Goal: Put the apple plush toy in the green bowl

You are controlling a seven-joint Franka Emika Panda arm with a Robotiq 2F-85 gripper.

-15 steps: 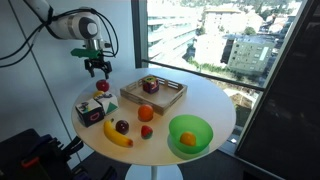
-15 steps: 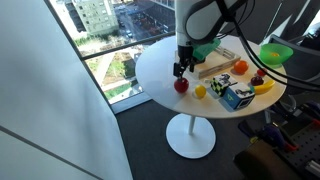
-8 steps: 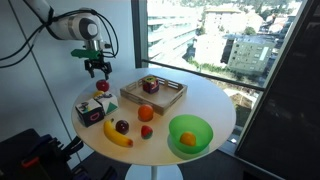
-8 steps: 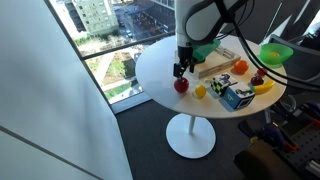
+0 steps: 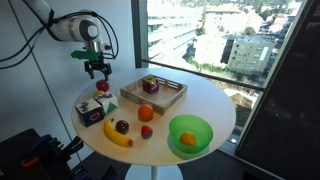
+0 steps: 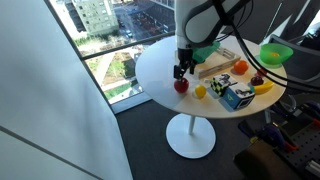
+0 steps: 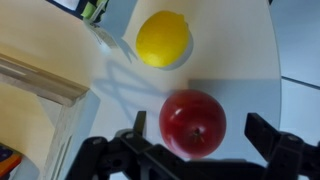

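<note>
My gripper is open and will next go down around the apple plush toy point(image 7: 192, 124) just below it and close there, since the toy is already between both fingers.
The apple plush toy point(image 5: 102, 86) is bright red and sits on the white round table near its edge, also seen in an exterior view point(image 6: 181, 85). In the wrist view the apple point(image 7: 193, 122) lies between my two fingers, stem up, untouched. My gripper point(image 5: 97, 68) hovers just above it, open, as both the exterior view point(image 6: 180, 70) and the wrist view point(image 7: 200, 132) show. The lime-green bowl point(image 5: 200, 128) stands at the opposite side of the table, with a small orange fruit inside; it also shows in an exterior view point(image 6: 277, 52).
A wooden tray point(image 5: 165, 100) holds a small patterned toy cube point(image 5: 148, 85). A yellow lemon point(image 7: 163, 38) lies beside the plush apple. Another patterned cube point(image 5: 92, 110), a banana point(image 5: 118, 135), a dark plum point(image 5: 122, 126) and a red fruit point(image 5: 145, 113) sit mid-table.
</note>
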